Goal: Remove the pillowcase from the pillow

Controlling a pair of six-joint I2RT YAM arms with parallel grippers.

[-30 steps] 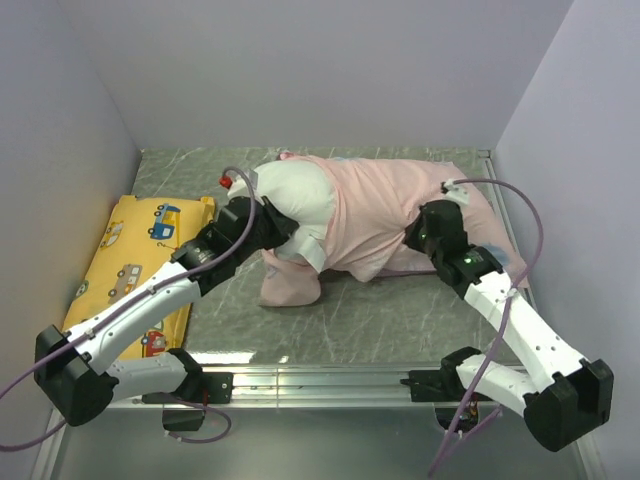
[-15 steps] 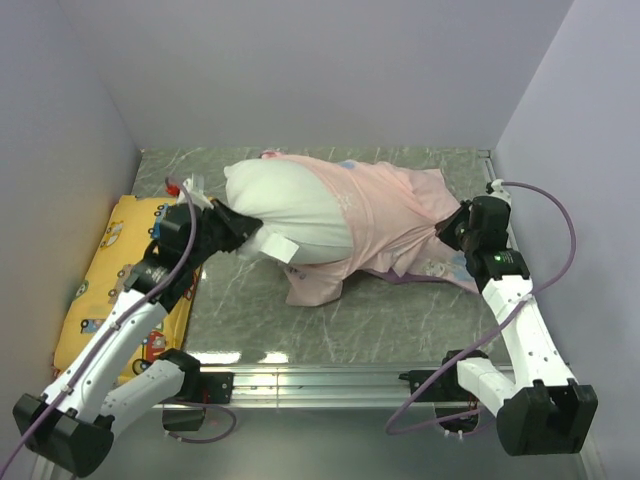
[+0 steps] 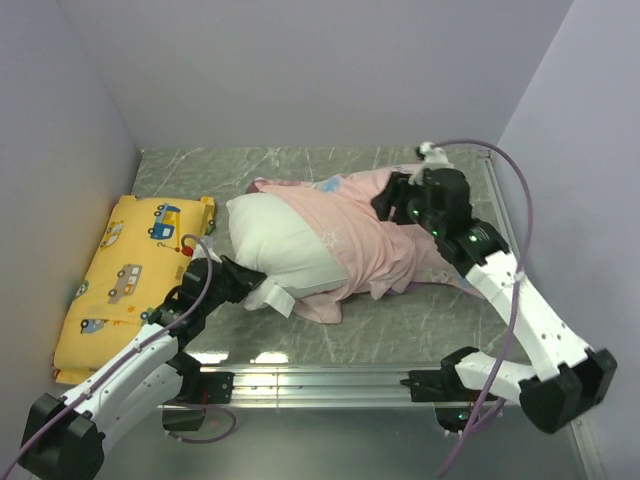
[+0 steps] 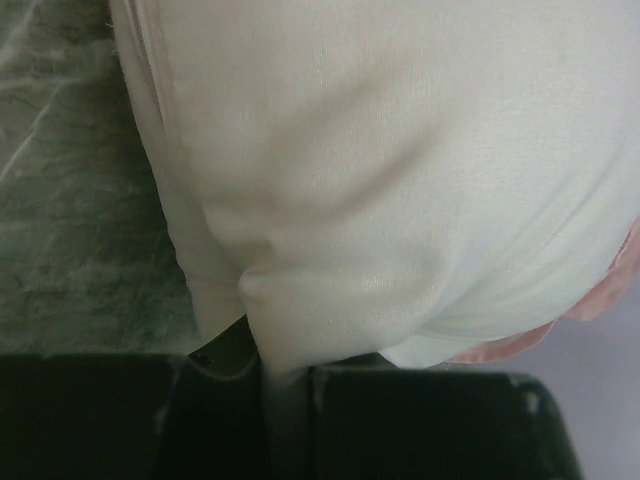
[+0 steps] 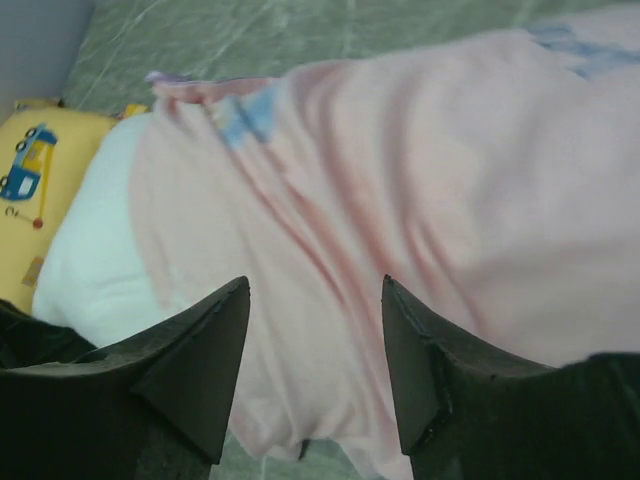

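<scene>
The pillowcase (image 3: 385, 225) still covers the pillow's other half, so the left gripper will next move outward along the pillow's bare end (image 3: 242, 222) and keep the pillow's pinched corner until it lets go.
The white pillow (image 3: 285, 250) lies mid-table, its left half bare. The pale pink pillowcase (image 3: 385, 225) covers its right half and trails toward the right wall. My left gripper (image 3: 245, 283) is shut on the pillow's near left corner. In the left wrist view a pinch of white pillow (image 4: 400, 180) fabric runs down between the left gripper's (image 4: 288, 385) closed jaws. My right gripper (image 3: 390, 205) hovers open over the pillowcase's far right part. In the right wrist view the right gripper (image 5: 315, 290) has nothing between its fingers, with the pillowcase (image 5: 450, 200) below and the pillow (image 5: 95, 250) at left.
A yellow cushion (image 3: 130, 270) printed with vehicles lies along the left wall, and its corner shows as the yellow cushion (image 5: 30, 180) in the right wrist view. Grey walls close in the table on three sides. A metal rail (image 3: 320, 380) runs along the near edge.
My right gripper has let go of the pillowcase, opened, and swung up and left over it. My left arm has drawn the pillow toward the near left, baring more of it.
</scene>
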